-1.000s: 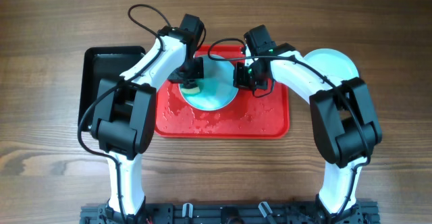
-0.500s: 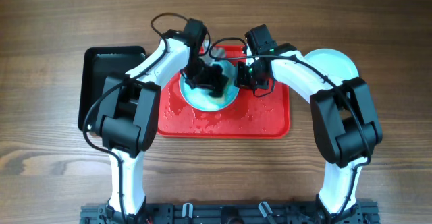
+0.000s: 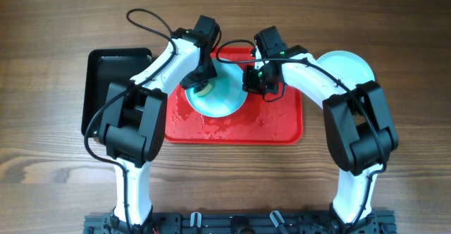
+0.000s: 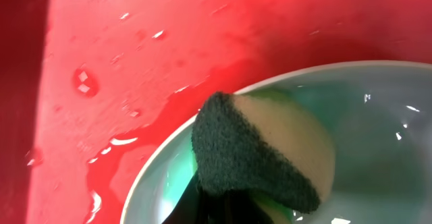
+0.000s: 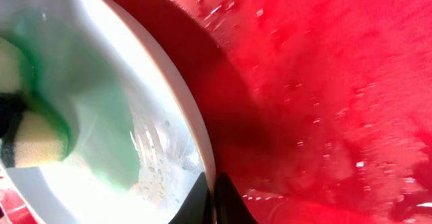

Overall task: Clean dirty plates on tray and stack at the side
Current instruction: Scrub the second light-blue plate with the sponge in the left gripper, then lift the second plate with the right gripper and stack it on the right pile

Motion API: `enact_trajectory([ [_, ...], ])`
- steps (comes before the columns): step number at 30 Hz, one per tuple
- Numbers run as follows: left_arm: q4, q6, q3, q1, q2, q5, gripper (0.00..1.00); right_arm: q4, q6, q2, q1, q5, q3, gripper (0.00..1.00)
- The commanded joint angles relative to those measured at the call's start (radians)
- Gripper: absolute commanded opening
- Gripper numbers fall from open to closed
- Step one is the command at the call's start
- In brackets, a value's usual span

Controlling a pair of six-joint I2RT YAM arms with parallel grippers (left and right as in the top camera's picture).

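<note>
Next, my right gripper rises and carries the aqua plate [image 3: 224,101] onto the pale plate [image 3: 349,67], then releases it, since that lies to the gripper's right in the overhead view.
A pale aqua plate [image 3: 224,101] lies on the wet red tray [image 3: 275,127]. My left gripper [image 3: 199,77] is shut on a yellow sponge with a dark green scouring face [image 3: 203,89] and presses it on the plate's left part. In the left wrist view the sponge [image 4: 270,150] sits just inside the plate's rim [image 4: 152,173], with a green smear beside it. My right gripper [image 3: 252,79] is shut on the plate's right rim; the right wrist view shows the rim [image 5: 202,153] pinched between both fingers and a green streak [image 5: 101,140] on the plate.
A pale plate [image 3: 350,66] lies on the wooden table to the right of the red tray. A smaller black tray [image 3: 106,72] lies to the left. Both arms arch over the red tray's far half.
My left gripper swept the sponge right across the plate half a second ago and has come back to the plate's left part. My right gripper has stayed on the rim.
</note>
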Motion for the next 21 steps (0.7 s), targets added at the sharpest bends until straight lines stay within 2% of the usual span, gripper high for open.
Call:
enact_trajectory([
  [1,-0.053,0.037,-0.029,0.019,0.031,0.073,0.04,-0.003,-0.008,0.011,-0.007,0.005,-0.005,0.04],
  [2,-0.052,0.153,-0.029,0.019,0.031,0.228,0.04,-0.003,-0.007,0.011,-0.007,0.004,-0.005,0.04],
  [3,-0.052,0.225,-0.029,0.019,0.031,0.323,0.04,-0.003,-0.007,0.011,-0.007,0.004,-0.005,0.04],
  [7,-0.048,0.439,-0.029,0.020,0.031,0.624,0.04,-0.003,-0.004,0.011,-0.007,0.004,-0.005,0.04],
  [14,0.047,0.457,0.031,0.063,0.031,0.635,0.04,-0.003,-0.012,0.011,-0.007,0.001,-0.005,0.04],
  [17,0.020,0.455,0.135,0.127,0.029,0.584,0.04,-0.003,-0.012,0.011,-0.007,0.001,-0.005,0.04],
  [21,-0.039,0.454,0.259,0.212,0.007,0.585,0.04,-0.008,-0.049,-0.002,-0.012,-0.019,-0.004,0.04],
])
